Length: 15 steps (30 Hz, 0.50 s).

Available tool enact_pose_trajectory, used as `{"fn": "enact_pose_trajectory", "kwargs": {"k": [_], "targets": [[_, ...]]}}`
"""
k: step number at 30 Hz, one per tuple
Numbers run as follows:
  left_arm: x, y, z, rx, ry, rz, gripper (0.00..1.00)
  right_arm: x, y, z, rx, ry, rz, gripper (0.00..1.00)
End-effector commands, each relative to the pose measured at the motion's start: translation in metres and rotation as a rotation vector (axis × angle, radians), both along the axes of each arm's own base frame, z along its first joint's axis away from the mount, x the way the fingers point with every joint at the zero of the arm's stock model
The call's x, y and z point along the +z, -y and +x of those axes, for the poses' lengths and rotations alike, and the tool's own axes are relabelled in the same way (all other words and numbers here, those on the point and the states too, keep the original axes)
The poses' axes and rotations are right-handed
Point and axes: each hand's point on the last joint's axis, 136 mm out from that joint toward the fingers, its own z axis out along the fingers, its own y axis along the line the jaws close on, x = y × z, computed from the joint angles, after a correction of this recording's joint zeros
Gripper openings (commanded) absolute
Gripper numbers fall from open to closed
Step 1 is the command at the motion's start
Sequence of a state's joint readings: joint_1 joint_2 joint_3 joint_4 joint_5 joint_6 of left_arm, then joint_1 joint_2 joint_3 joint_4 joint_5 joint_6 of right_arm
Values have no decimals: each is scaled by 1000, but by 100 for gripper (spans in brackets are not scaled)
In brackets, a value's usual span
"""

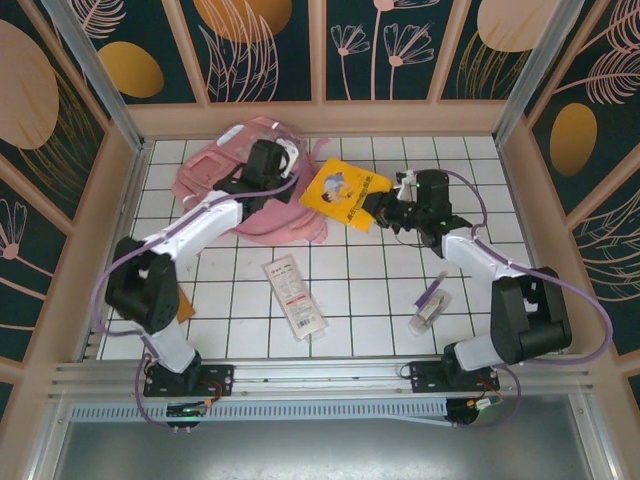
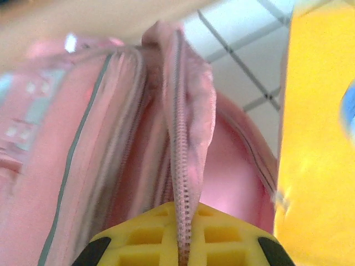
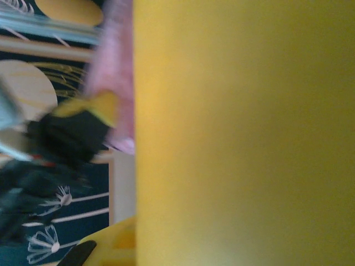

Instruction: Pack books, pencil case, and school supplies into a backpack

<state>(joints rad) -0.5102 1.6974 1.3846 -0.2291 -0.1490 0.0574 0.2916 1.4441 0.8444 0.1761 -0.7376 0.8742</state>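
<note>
My left gripper holds the opening by its zipper edge. My right gripper needs to slide the yellow book (image 1: 345,192) into that opening beyond it next and release the book.
The pink backpack (image 1: 215,180) lies at the back left. My left gripper (image 1: 270,165) sits on its right side and is shut on the zipper edge (image 2: 180,166) of the opening, the zip running between the yellow pads (image 2: 222,233). The pink lining (image 2: 233,172) shows beside the zip. My right gripper (image 1: 385,212) is shut on the yellow book (image 1: 345,192), which it holds tilted just right of the backpack (image 3: 113,72); the book's cover (image 3: 244,133) is close to the right wrist camera. The white pencil case (image 1: 295,297) lies flat at centre front. The purple pen (image 1: 432,291) and the small tube (image 1: 425,315) lie at front right.
Wooden walls (image 1: 320,118) close in the white gridded table (image 1: 360,280) at the back and both sides. The right arm's base (image 1: 470,370) stands close to the pen and tube. Open table lies between the pencil case and the pen.
</note>
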Motion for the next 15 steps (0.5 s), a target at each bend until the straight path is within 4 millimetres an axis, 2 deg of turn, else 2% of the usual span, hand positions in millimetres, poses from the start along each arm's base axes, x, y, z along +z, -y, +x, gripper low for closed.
{"fn": "enact_pose_trajectory", "kwargs": {"k": [1,4,6,8,10,12,15], "targets": [[112,-1,7,42,263,-157,0,12,-25,-8,152,20,51,0],[149,-8,8,63,364,-178,0,9,-49,-3,189,-21,115,0],[165,-1,6,13,403,-188,0,14,-69,9,203,-16,179,0],[178,7,4,-27,416,-219,0,19,-92,28,204,2,228,0],[189,13,2,-50,419,-265,0,25,-114,56,160,34,287,0],[194,18,-2,-77,414,-300,0,24,-132,82,104,32,327,0],[196,24,-6,-104,401,-346,0,2,-158,120,14,19,324,0]]}}
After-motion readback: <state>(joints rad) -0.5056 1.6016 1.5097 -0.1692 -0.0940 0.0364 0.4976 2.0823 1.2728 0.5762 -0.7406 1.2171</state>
